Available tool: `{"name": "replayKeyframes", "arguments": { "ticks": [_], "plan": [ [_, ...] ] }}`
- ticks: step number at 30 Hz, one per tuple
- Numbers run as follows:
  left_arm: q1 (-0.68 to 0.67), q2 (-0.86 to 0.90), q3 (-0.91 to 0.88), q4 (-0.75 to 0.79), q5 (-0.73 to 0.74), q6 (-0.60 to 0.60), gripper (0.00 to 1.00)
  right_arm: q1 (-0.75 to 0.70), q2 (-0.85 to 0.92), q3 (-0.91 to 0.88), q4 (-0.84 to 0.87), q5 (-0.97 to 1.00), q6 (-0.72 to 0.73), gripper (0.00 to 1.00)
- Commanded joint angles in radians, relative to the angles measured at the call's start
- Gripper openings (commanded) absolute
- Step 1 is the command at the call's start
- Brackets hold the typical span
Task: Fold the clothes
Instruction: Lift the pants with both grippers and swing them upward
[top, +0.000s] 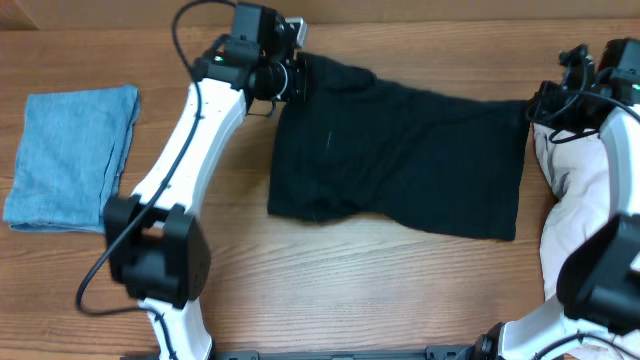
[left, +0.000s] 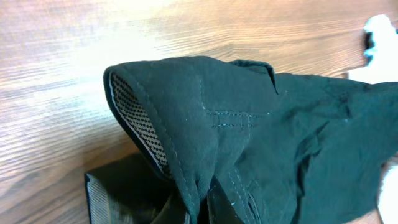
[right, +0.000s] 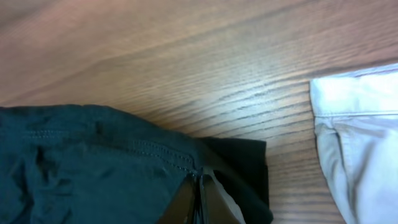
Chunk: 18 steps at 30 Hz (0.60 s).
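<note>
Next, my right gripper rises, moves to the left in the overhead view, then lowers and releases over the table, farther out from my base than now, since the shorts (top: 400, 160) lie creased.
The black shorts (top: 400, 160) hang between my two grippers over the middle of the wooden table. My left gripper (top: 300, 78) sits at their far left corner and is shut on a raised fold of the black cloth (left: 205, 124), whose mesh lining (left: 140, 124) shows; the cloth is pinched between the jaws of the left gripper (left: 202, 208). At the far right corner, my right gripper (top: 535, 105) is also shut on the shorts. In the right wrist view the right gripper (right: 199, 199) has its jaws pressed together on the hem of the shorts (right: 93, 162).
A folded faded-blue garment (top: 70, 155) lies at the table's left side. A beige garment (top: 570, 180) lies at the right, partly under my right arm, and shows close beside the shorts (right: 360, 124). Bare wood (top: 350, 280) runs along the front.
</note>
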Motion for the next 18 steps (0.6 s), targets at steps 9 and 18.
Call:
{"name": "replayKeyframes", "arguments": {
  "ticks": [9, 18],
  "plan": [
    [0.0, -0.57, 0.082, 0.013, -0.099, 0.079, 0.04, -0.006, -0.257, 0.591, -0.413, -0.142, -0.057, 0.04],
    [0.0, -0.735, 0.091, -0.254, -0.098, 0.041, 0.04, -0.006, -0.411, 0.635, -0.555, -0.142, -0.049, 0.04]
  ]
}}
